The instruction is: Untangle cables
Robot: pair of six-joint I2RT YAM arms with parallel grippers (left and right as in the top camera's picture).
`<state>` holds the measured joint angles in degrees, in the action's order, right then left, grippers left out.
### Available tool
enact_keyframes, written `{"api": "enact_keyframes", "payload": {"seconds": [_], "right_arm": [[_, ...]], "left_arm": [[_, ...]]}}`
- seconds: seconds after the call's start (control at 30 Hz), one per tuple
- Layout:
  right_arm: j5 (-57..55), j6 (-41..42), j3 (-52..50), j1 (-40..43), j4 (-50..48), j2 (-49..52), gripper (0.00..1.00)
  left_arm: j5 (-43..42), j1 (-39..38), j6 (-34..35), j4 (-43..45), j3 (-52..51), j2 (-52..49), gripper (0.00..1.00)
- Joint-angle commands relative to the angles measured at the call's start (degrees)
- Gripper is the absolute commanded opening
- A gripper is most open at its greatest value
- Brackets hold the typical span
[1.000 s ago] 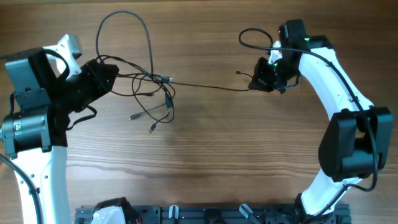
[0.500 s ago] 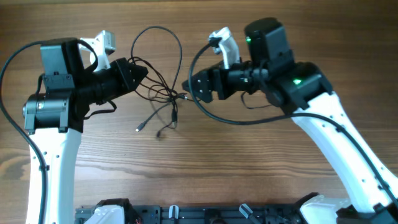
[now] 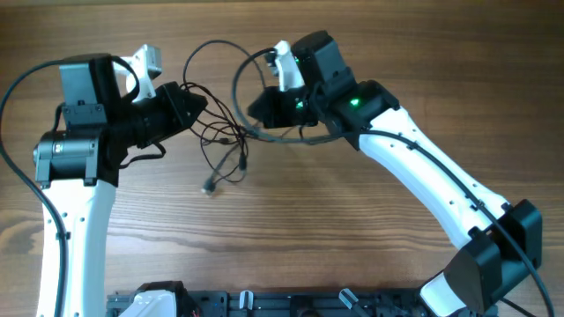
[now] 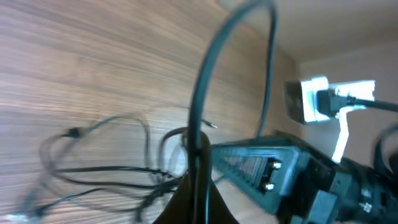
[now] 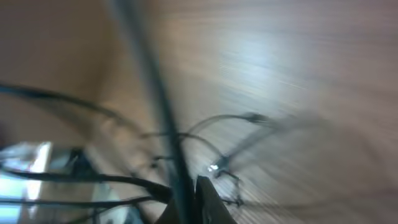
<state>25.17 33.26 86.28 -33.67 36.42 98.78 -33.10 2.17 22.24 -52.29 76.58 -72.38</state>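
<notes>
Next, the right gripper draws away to the right in the overhead view and releases the cable on the bare tabletop, since the cable still runs into the tangle.
The cables (image 3: 226, 134) are a tangle of thin black wires on the wooden table between my two grippers. One wire makes a big loop (image 3: 211, 46) toward the far edge, and loose plug ends (image 3: 210, 186) trail toward the front. My left gripper (image 3: 192, 106) is at the tangle's left side, shut on a cable (image 4: 204, 106) that rises between its fingers (image 4: 199, 202). My right gripper (image 3: 261, 109) is at the tangle's right side, shut on a cable (image 5: 151, 87) between its fingers (image 5: 191, 204). A silver plug tip (image 5: 213, 167) lies just beyond them.
The two arms nearly meet over the tangle, and the right arm's body (image 4: 280, 171) fills the right of the left wrist view. The right arm's own thick cable (image 3: 291, 138) sags beside the tangle. A dark rack (image 3: 264, 304) runs along the front edge.
My right arm has swung from the far right over to the tangle, so the wire once stretched across the table is slack. The left gripper shifted right, and the tangle shifted with it.
</notes>
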Motion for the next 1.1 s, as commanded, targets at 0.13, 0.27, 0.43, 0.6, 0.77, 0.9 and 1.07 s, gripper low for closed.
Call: {"api": "enact_keyframes", "payload": {"seconds": [0.13, 0.27, 0.43, 0.6, 0.77, 0.9, 1.07], "right_arm": [[-43.74, 9.49, -0.04, 13.53, 24.76, -10.01, 0.04], [-49.05, 8.61, -0.04, 24.44, 32.61, -10.64, 0.04], [-36.96, 1.31, -0.04, 37.75, 32.26, -10.38, 0.04], [-4.76, -16.83, -0.04, 44.89, 27.98, -10.27, 0.04], [-8.87, -9.97, -0.04, 46.12, 29.44, -10.27, 0.04], [-27.82, 0.96, -0.04, 50.80, 29.83, -10.12, 0.04], [-23.10, -8.85, -0.07, 52.72, 29.59, -8.87, 0.04]], "left_arm": [[23.37, 0.22, 0.50, -1.86, 1.11, -0.17, 0.04], [25.14, 2.14, 0.48, -1.86, 1.11, -0.17, 0.04], [25.29, 4.31, -1.27, -1.86, 1.11, -0.17, 0.04], [16.57, 4.44, -12.17, -1.75, 1.11, -0.17, 0.04], [6.16, 4.48, -27.34, -2.47, 1.11, -0.17, 0.04], [37.51, 6.64, -2.73, -4.52, 1.11, -0.20, 0.04], [41.83, 7.85, 2.64, -6.19, 1.11, -0.50, 0.04]]}}
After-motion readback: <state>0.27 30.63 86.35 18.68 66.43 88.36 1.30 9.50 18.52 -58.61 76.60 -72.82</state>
